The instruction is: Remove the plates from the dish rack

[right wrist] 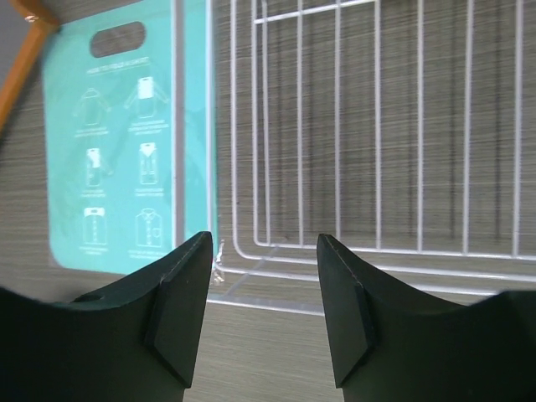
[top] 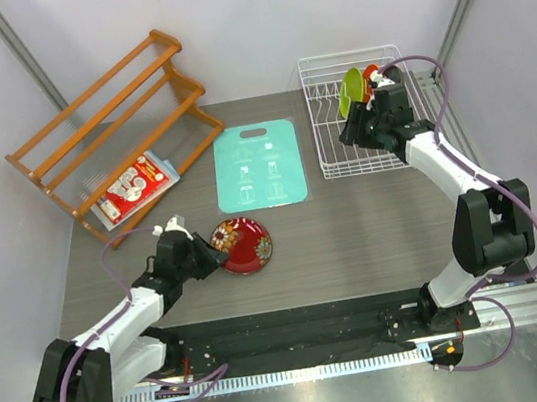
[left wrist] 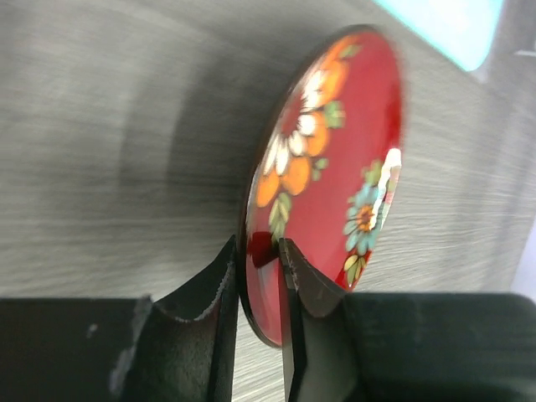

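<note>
The lime plate stands upright farther outward, so my right gripper will next move outward over the rack, down onto the lime plate's upper rim (top: 353, 89).
The dark red floral plate (top: 245, 244) is low over the table in front of the teal board. My left gripper (top: 214, 256) is shut on its left rim; in the left wrist view both fingers (left wrist: 219, 293) clamp the plate's edge (left wrist: 335, 159). The white wire dish rack (top: 335, 156) stands at the back right. A lime plate (top: 352, 93) and an orange plate (top: 370, 75) stand upright in it. The dark teal-blue plate is hidden. My right gripper (top: 347, 136) hovers over the rack's front half, open and empty. In the right wrist view (right wrist: 264, 280) I see bare rack wires (right wrist: 337, 126).
A teal rectangular board (top: 259, 165) lies between the two arms and also shows in the right wrist view (right wrist: 117, 151). An orange-brown wooden slatted rack (top: 105, 124) stands at the back left, with a red-and-white packet (top: 135, 186) on its lower shelf.
</note>
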{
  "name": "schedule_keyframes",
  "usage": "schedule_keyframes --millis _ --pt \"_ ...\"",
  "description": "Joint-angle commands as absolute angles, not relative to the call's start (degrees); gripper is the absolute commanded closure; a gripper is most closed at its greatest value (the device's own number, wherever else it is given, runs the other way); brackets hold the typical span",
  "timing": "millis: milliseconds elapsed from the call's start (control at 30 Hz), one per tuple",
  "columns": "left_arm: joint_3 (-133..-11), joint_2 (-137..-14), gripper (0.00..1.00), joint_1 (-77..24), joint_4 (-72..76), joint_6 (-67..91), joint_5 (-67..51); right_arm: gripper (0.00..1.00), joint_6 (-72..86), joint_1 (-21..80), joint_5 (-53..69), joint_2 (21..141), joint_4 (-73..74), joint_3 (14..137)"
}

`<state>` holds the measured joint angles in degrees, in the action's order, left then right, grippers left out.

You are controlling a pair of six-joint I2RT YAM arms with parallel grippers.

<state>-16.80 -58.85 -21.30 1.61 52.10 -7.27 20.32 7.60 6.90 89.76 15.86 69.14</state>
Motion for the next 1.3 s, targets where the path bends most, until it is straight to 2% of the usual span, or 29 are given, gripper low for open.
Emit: schedule_keyframes --millis 0,200,233,333,400,433,467,500,533,600,733,900,1167,1200,1267 --pt "-14.9 -57.0 0.78 -21.4 -4.0 50.1 -4.7 0.42 18.0 6.6 2.1 90.1 16.8 71.6" --pt "-15.2 -56.2 0.71 -21.4 -5.0 49.9 -4.0 0.41 18.0 6.1 2.3 91.1 16.8 72.2" --pt "-15.2 -56.5 0.63 -21.4 -5.1 50.0 -3.7 0.42 18.0 6.0 2.1 91.2 16.8 72.5" --pt "-15.9 -57.6 0.59 -21.4 -5.9 49.8 -3.9 0.42 17.8 5.8 1.7 92.6 17.1 74.3" --pt "-17.0 -57.8 0.52 -21.4 -7.0 49.0 -3.1 0.41 17.4 5.5 0.3 93.2 17.3 75.2" --pt "-17.4 -57.9 0.47 -21.4 -7.6 48.9 -2.9 0.41 17.1 5.4 0.3 94.0 17.3 76.3" --pt "-17.8 -57.6 0.35 -21.4 -8.8 48.7 -2.6 0.4 16.5 5.3 -1.9 94.5 17.4 77.2" --pt "-18.5 -57.1 0.3 -21.4 -9.6 48.6 -2.3 0.4 16.2 5.3 -4.2 95.2 17.4 78.2" --pt "-18.8 -56.6 0.14 -21.4 -10.6 48.2 -2.3 0.39 15.7 5.3 -5.1 95.9 17.3 80.4" --pt "-19.9 -53.9 0.01 -21.4 -12.6 47.9 -0.7 0.39 14.8 5.1 -7.7 99.0 17.8 85.0" --pt "-23.2 -47.1 0.0 -21.6 -19.6 44.9 3.3 0.37 12.1 4.8 -10.7 104.9 18.5 93.7" --pt "-28.2 -42.4 0.0 -21.7 -16.9 41.5 0.7 0.39 9.7 4.3 -11.9 117.6 22.4 109.7" --pt "-43.2 -56.5 0.01 -22.0 -8.4 36.6 -6.0 0.47 5.9 4.3 -15.0 130.1 25.2 123.9" --pt "-44.4 -58.0 0.01 -22.1 -6.6 35.9 -6.2 0.56 5.5 4.4 -15.0 130.9 25.5 125.9" --pt "-46.4 -62.5 0.01 -22.3 -4.8 35.5 -5.9 0.6 4.6 4.4 -15.1 133.5 25.7 127.4"
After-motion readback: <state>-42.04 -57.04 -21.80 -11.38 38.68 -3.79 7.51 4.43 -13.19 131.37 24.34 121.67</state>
